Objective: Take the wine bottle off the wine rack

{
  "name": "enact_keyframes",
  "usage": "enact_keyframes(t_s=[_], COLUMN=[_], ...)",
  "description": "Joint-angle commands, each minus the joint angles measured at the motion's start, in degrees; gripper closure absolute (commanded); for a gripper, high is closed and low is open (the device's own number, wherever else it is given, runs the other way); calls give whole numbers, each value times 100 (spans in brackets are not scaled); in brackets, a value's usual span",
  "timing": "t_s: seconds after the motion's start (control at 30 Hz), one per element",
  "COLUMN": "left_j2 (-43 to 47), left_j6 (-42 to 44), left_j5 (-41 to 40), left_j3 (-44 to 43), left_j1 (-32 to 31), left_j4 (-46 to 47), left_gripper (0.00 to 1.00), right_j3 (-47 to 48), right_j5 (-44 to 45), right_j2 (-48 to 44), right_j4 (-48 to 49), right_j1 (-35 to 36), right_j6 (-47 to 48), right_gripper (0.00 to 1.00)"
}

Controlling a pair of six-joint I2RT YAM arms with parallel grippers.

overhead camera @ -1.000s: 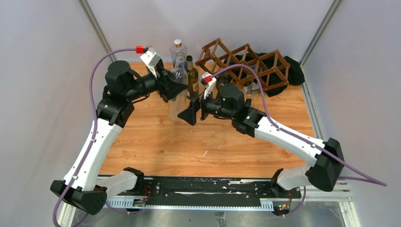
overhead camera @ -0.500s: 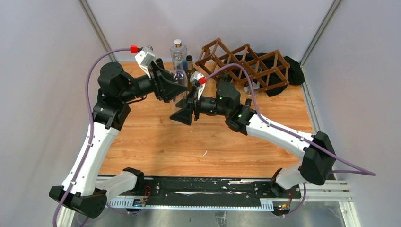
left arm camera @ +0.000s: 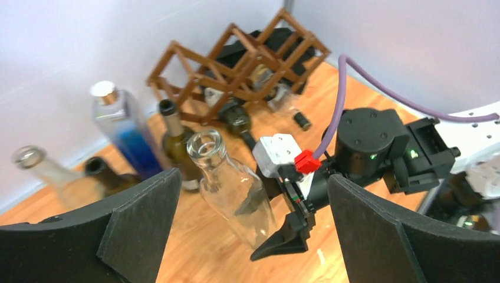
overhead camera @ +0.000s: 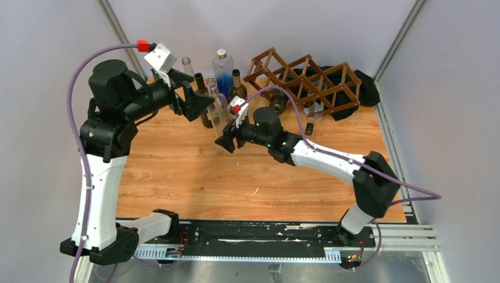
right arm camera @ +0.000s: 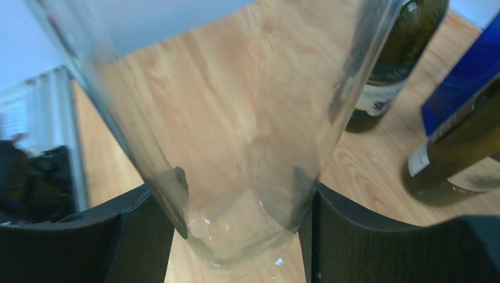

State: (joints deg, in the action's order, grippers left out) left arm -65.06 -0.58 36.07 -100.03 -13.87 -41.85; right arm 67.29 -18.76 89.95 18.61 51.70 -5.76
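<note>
I will next lower my right gripper to the bare tabletop before the dark bottle (overhead camera: 206,135), below it and to its left in the top view, set the clear glass bottle upright, and release.
A clear glass wine bottle (overhead camera: 217,109) stands tilted over the wooden table, its open mouth up. My right gripper (overhead camera: 226,142) is shut on its lower body, with a black pad on each side of the glass (right arm camera: 236,118) just above the base. In the left wrist view the same bottle (left arm camera: 231,187) shows with the right gripper's finger (left arm camera: 283,242) at its foot. My left gripper (overhead camera: 203,101) hangs open to the left of the bottle's neck, touching nothing. The dark brown wine rack (overhead camera: 306,76) sits at the back right and holds a dark bottle (overhead camera: 277,101) and a clear one (overhead camera: 311,109).
Behind the held bottle stand a blue-bottomed bottle (overhead camera: 223,72), a green bottle (overhead camera: 237,88), a dark bottle (overhead camera: 202,94) and a clear one (overhead camera: 187,63). A black cloth (overhead camera: 367,88) lies behind the rack. A small dark cap (overhead camera: 309,128) is on the neck of the clear bottle in the rack.
My left gripper has opened, let go of the clear bottle and drawn back to the left. My right gripper has closed on the bottle's lower body and moved left with it.
</note>
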Motion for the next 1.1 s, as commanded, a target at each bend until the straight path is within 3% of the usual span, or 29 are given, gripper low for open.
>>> enact_keyframes(t_s=[0.0, 0.37, 0.7, 1.07], left_j2=[-68, -8, 311, 561], left_j6=[803, 1327, 1385, 1403], left_j5=[-591, -1843, -2015, -1980], left_j3=[-407, -879, -685, -508], left_j1=[226, 262, 262, 262], left_j4=[-1366, -2006, -2003, -2003], left_gripper=[0, 0, 0, 0], right_j3=[176, 793, 1801, 2255], right_j5=[994, 2246, 3219, 4291], right_j2=[685, 2307, 3944, 4793], right_j4=[829, 2165, 3057, 3282], right_j1=[-11, 76, 393, 755], right_j6=[549, 729, 717, 911], right_gripper=[100, 100, 100, 98])
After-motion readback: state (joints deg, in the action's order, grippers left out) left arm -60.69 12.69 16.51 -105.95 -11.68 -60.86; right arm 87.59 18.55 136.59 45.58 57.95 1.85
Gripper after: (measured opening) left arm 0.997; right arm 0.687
